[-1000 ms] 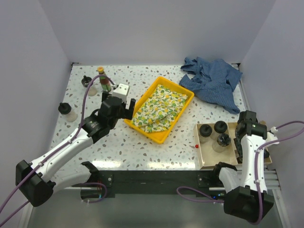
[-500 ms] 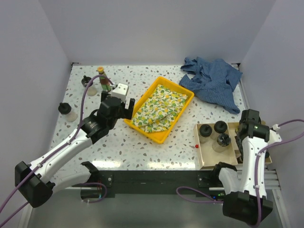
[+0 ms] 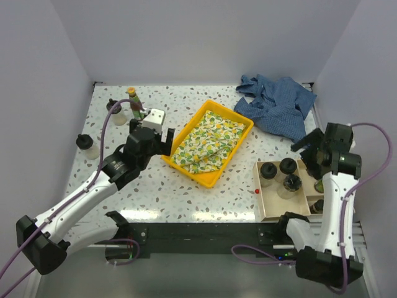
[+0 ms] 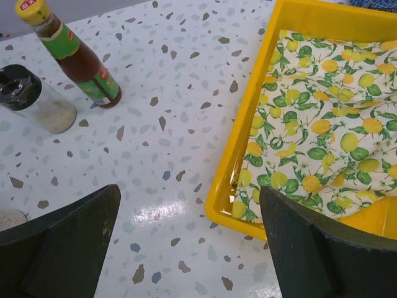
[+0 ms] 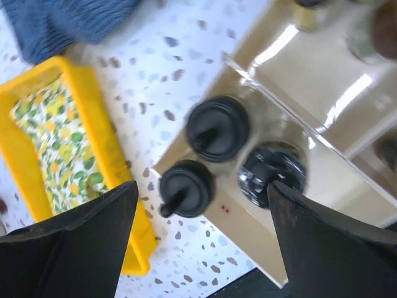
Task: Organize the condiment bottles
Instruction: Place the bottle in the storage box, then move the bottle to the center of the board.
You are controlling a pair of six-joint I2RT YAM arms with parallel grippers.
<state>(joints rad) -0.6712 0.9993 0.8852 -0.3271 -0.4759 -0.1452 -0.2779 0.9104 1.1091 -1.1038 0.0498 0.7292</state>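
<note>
My left gripper is going next away from my base and the yellow tray, over the slim amber bottle and onto its yellow cap (image 3: 131,91) (image 4: 33,10).
A slim amber bottle (image 3: 134,103) (image 4: 78,59) with a yellow cap stands at the back left, a black-lidded clear jar (image 3: 116,112) (image 4: 35,100) beside it. Another such jar (image 3: 88,146) stands further left. My left gripper (image 3: 159,134) (image 4: 189,194) is open and empty, between those bottles and the yellow tray. Three black-lidded jars (image 3: 280,174) (image 5: 218,128) stand in the beige organizer (image 3: 267,206) (image 5: 291,230). Its right compartment holds more bottles (image 3: 319,185), partly hidden. My right gripper (image 3: 314,155) (image 5: 201,205) hangs open above the organizer, holding nothing.
A yellow tray (image 3: 186,169) (image 4: 239,186) lined with a lemon-print cloth sits mid-table. A crumpled blue cloth (image 3: 279,103) lies at the back right. A small red object (image 3: 256,191) lies just left of the organizer.
My right gripper has opened and lifted up from the organizer's right compartment. My left gripper has edged slightly toward the back-left bottles.
</note>
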